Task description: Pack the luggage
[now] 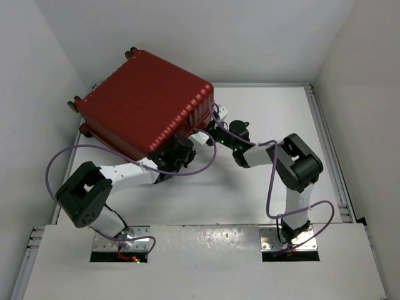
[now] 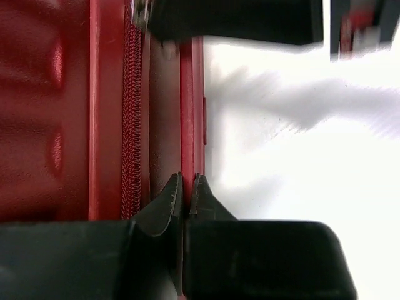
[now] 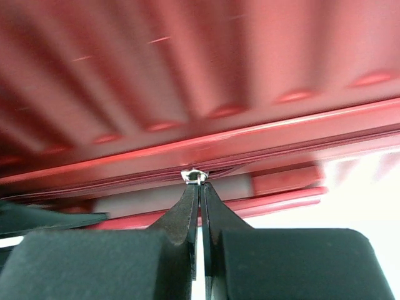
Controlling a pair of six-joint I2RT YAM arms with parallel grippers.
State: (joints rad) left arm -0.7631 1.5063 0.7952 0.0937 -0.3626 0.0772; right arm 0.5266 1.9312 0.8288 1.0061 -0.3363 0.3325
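Note:
I am holding the zipper slider with my right gripper, so next I should pull the luggage's red carry handle [image 2: 187,144] back and to the left in the top view with my left gripper, then release it.
The luggage [image 1: 147,103] is a large red ribbed suitcase lying closed at the back left of the table. My left gripper [image 1: 178,153] sits at its near edge. In the left wrist view the left gripper [image 2: 187,181] is shut, its tips pinching the red carry handle of the luggage [image 2: 62,125] beside the zipper teeth [image 2: 131,125]. My right gripper [image 1: 215,128] is at the luggage's right side. Seen from the right wrist, the right gripper [image 3: 200,187] is shut on the pull of a silver zipper slider [image 3: 194,177] along the seam of the luggage [image 3: 187,75].
The white table [image 1: 250,187] stretches to the right and front of the suitcase. A metal rail [image 1: 328,144] runs along its right edge, with white walls on three sides. Purple cables [image 1: 62,156] loop off both arms. The right arm's black body [image 2: 231,22] shows in the left wrist view.

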